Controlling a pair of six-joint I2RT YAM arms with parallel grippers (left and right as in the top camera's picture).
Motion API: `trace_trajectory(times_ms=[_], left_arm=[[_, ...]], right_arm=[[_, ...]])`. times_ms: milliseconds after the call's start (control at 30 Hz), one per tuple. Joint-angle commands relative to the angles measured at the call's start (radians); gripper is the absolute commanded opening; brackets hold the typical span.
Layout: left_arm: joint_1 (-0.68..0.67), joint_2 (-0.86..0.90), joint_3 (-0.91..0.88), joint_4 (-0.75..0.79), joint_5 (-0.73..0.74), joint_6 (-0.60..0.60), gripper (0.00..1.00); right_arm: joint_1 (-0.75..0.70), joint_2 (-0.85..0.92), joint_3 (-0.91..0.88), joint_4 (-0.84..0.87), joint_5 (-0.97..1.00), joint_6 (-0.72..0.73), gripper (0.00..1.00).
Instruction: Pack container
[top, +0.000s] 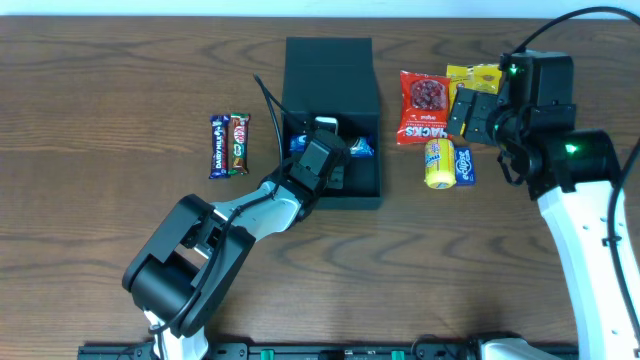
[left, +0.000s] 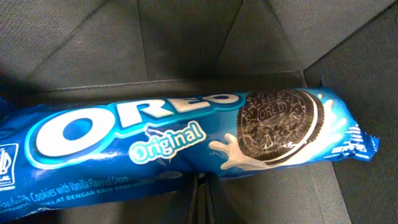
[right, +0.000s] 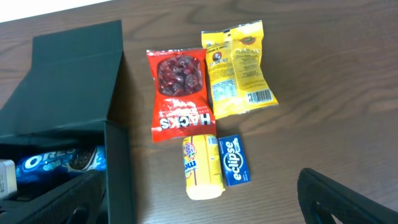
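The robot's right gripper will next move outward and down onto the bag's middle (right: 239, 70), because the yellow bag is lying flat on the tabletop beyond its open, empty fingers.
The dark container (top: 330, 62) stands open at the table's middle, lid flap laid back; it also shows in the right wrist view (right: 68, 74). My left gripper (top: 330, 152) is down inside it. In the left wrist view its fingers (left: 199, 198) are pressed together on the lower edge of a blue Oreo pack (left: 180, 134), which lies across the dark box floor. The pack's ends show in the overhead view (top: 361, 148) and one end in the right wrist view (right: 56, 160). My right gripper (top: 478, 112) is open and empty above the snacks to the right of the box, its fingers (right: 205, 208) spread wide.
Right of the box lie a red Hacks bag (top: 423, 107), a yellow bag (top: 472, 75), a yellow candy tube (top: 438, 163) and a blue Eclipse box (top: 464, 166). Left of the box lie a Dairy Milk bar (top: 218, 146) and a bar in a green and brown wrapper (top: 239, 143).
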Motion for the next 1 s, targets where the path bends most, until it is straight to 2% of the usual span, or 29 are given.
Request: trace_trajectory(times_ms=[0, 233, 367, 400, 500, 700, 733, 800, 967], left_arm=[[0.01, 0.016, 0.005, 0.004, -0.032, 0.024, 0.07], [0.01, 0.003, 0.008, 0.011, -0.033, 0.025, 0.06], [0.01, -0.074, 0.026, 0.012, -0.058, 0.101, 0.06], [0.01, -0.093, 0.029, 0.012, -0.075, 0.115, 0.06], [0.01, -0.165, 0.032, 0.011, -0.118, 0.14, 0.18], [0.01, -0.294, 0.032, -0.005, -0.12, 0.232, 0.2], [0.01, -0.311, 0.032, -0.005, -0.12, 0.246, 0.18], [0.01, -0.349, 0.032, -0.004, -0.12, 0.283, 0.06], [0.01, -0.433, 0.032, -0.002, -0.121, 0.388, 0.06]], right_arm=[[-0.007, -0.003, -0.003, -0.011, -0.005, 0.017, 0.99], [-0.007, -0.003, -0.003, -0.031, -0.004, 0.017, 0.99], [-0.007, -0.003, -0.003, -0.033, -0.004, 0.017, 0.99], [-0.007, -0.003, -0.003, -0.033, -0.004, 0.018, 0.99], [-0.007, -0.003, -0.003, -0.032, -0.004, 0.018, 0.99], [-0.007, -0.003, -0.003, -0.027, -0.004, 0.018, 0.99], [-0.007, -0.003, -0.003, -0.028, -0.004, 0.018, 0.99], [-0.007, -0.003, -0.003, -0.026, -0.004, 0.017, 0.99], [-0.007, 0.003, -0.003, 0.013, -0.01, 0.016, 0.99]])
